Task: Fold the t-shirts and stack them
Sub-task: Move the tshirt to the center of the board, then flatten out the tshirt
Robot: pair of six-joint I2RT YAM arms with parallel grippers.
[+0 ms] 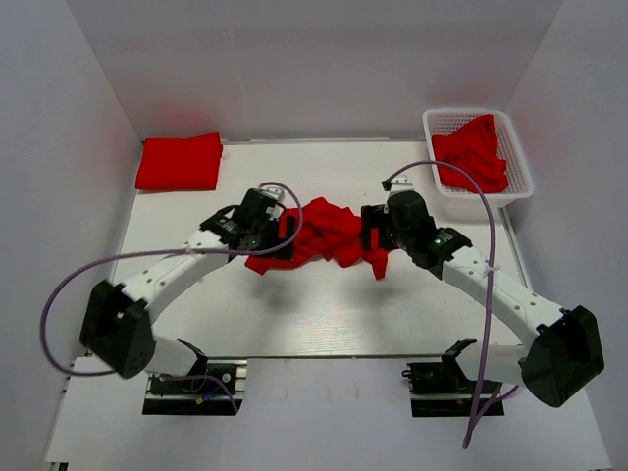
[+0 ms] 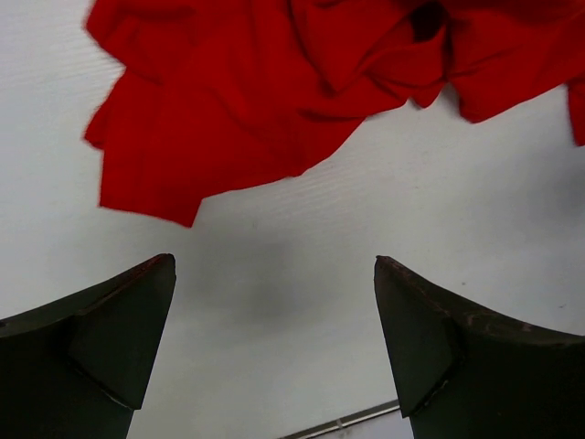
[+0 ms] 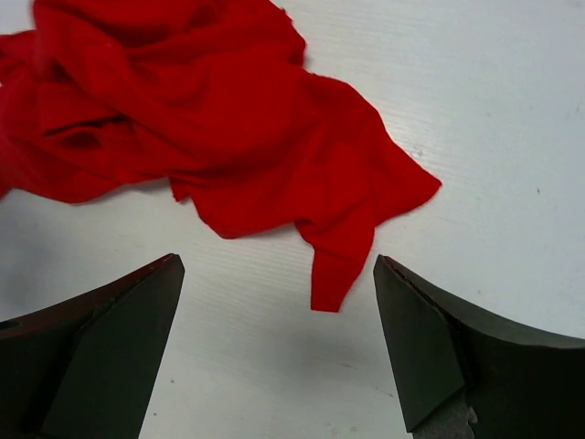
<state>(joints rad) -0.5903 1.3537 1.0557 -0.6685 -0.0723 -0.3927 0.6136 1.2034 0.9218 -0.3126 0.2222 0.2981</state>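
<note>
The t-shirt's near edge (image 1: 302, 261) (image 2: 291, 168) lies below my left gripper and to its right in the top view. My left gripper moves down that way next and closes there.
A crumpled red t-shirt (image 1: 329, 234) lies in the middle of the table. My left gripper (image 1: 287, 235) stands open at its left edge, and my right gripper (image 1: 372, 236) stands open at its right edge. In the left wrist view the t-shirt (image 2: 274, 82) is spread just beyond the left gripper (image 2: 274, 261), with bare table between the fingers. In the right wrist view a narrow tail of the t-shirt (image 3: 334, 274) points toward the gap of the right gripper (image 3: 274, 261), which holds nothing. A folded red t-shirt (image 1: 180, 162) lies at the back left.
A white mesh basket (image 1: 522, 169) at the back right holds more crumpled red t-shirts (image 1: 473, 152). White walls close in the table on the left, right and back. Purple cables loop from both arms.
</note>
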